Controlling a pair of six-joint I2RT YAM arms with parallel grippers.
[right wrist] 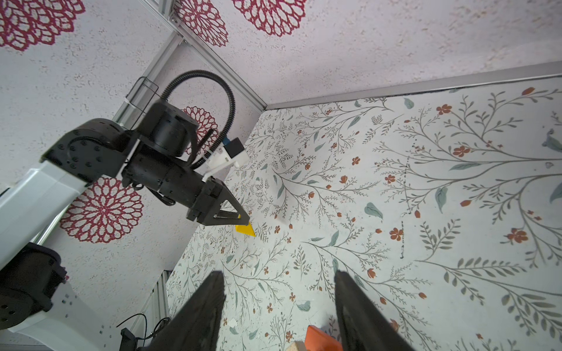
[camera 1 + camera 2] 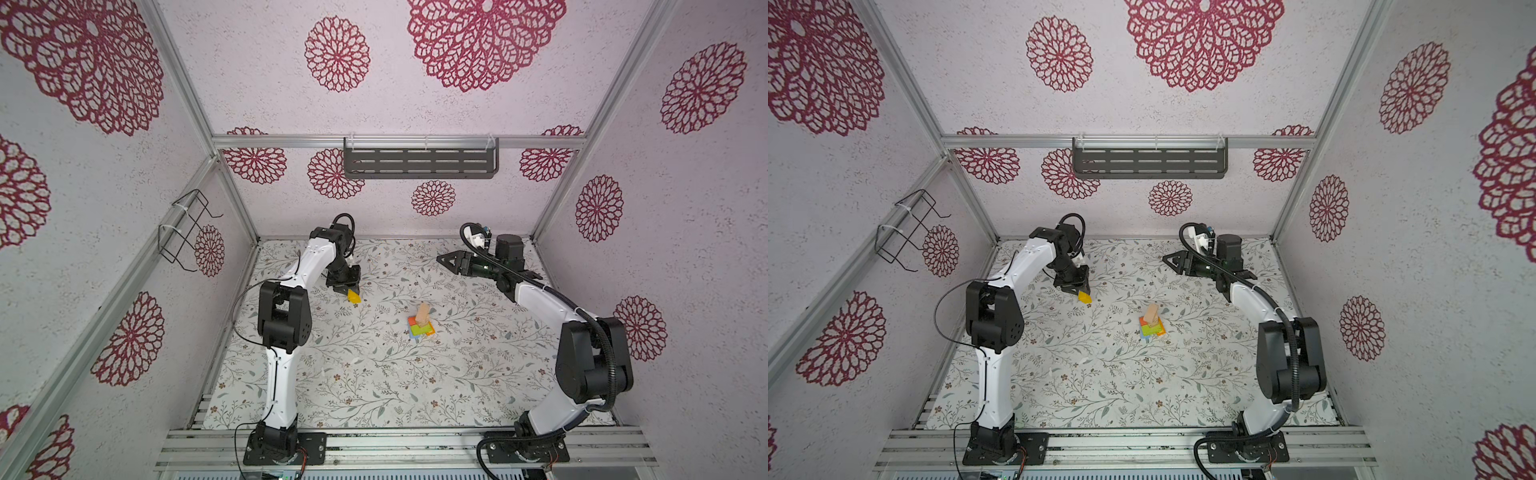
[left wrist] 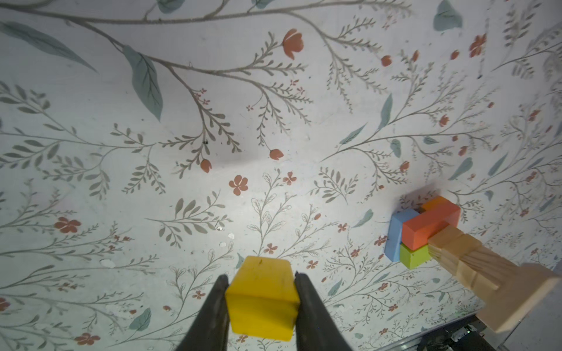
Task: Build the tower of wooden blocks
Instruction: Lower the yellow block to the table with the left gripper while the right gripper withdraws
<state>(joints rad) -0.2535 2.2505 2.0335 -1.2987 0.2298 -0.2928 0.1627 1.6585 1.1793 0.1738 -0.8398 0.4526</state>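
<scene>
The left gripper lowers the yellow block (image 2: 1085, 297) to the bare patterned tabletop next and releases it there, since that clear spot lies below the gripper.
The wood block tower (image 2: 421, 324) (image 2: 1152, 323) stands mid-table in both top views: flat blue (image 3: 397, 234), lime-green (image 3: 412, 256), orange (image 3: 438, 203) and red (image 3: 428, 225) pieces with a stack of several tan blocks on top. My left gripper (image 3: 261, 278) (image 2: 351, 291) is shut on a yellow block (image 3: 261, 299) (image 2: 1085, 297), held above the table to the left of the tower. My right gripper (image 1: 278, 276) (image 2: 441, 258) hangs open and empty, raised behind and to the right of the tower; the red piece's corner (image 1: 320, 338) shows low between its fingers.
A dark slotted shelf (image 2: 420, 160) hangs on the back wall and a wire rack (image 2: 187, 228) on the left wall. Aluminium rails (image 2: 395, 446) run along the table's front edge by both arm bases.
</scene>
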